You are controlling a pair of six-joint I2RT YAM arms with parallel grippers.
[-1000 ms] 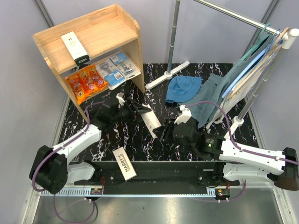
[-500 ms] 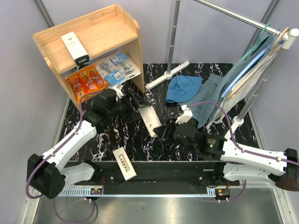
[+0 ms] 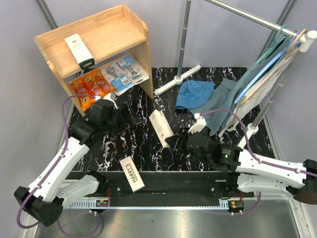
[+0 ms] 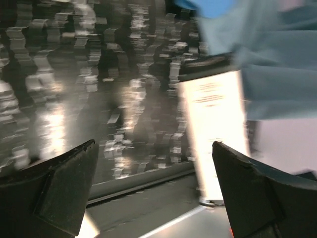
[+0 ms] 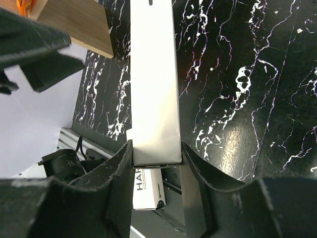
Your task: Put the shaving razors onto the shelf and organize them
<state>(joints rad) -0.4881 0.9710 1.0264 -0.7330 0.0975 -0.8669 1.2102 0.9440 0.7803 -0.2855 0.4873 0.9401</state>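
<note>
I should next raise my right gripper outward to the shelf's bare top space and release the box beside the white box already there.
My right gripper [image 3: 173, 141] [image 5: 156, 154] is shut on the near end of a long white Harry's razor box [image 3: 161, 127] [image 5: 152, 84], held well above the black mat. To its left, my left gripper [image 3: 132, 119] [image 4: 153, 191] stands open and empty, apart from that box [image 4: 215, 119]. A second Harry's box [image 3: 132, 173] [image 5: 148, 191] lies at the mat's near edge. The light-wood shelf [image 3: 133, 27] stands at the back left. A third white box [image 3: 79, 49] lies on its top level. Orange packs [image 3: 90, 87] and blue blister packs [image 3: 124, 72] fill its lower level.
A metal clothes rack [image 3: 184, 34] with hangers and blue garments [image 3: 267, 64] stands at the back right, its foot [image 3: 177, 79] on the mat. A blue hat [image 3: 194, 94] and blue cloths [image 3: 230, 101] lie right of the held box.
My left gripper opened, let go of the white box's far end and drew back to the left. The right gripper kept the box and shifted it slightly right.
</note>
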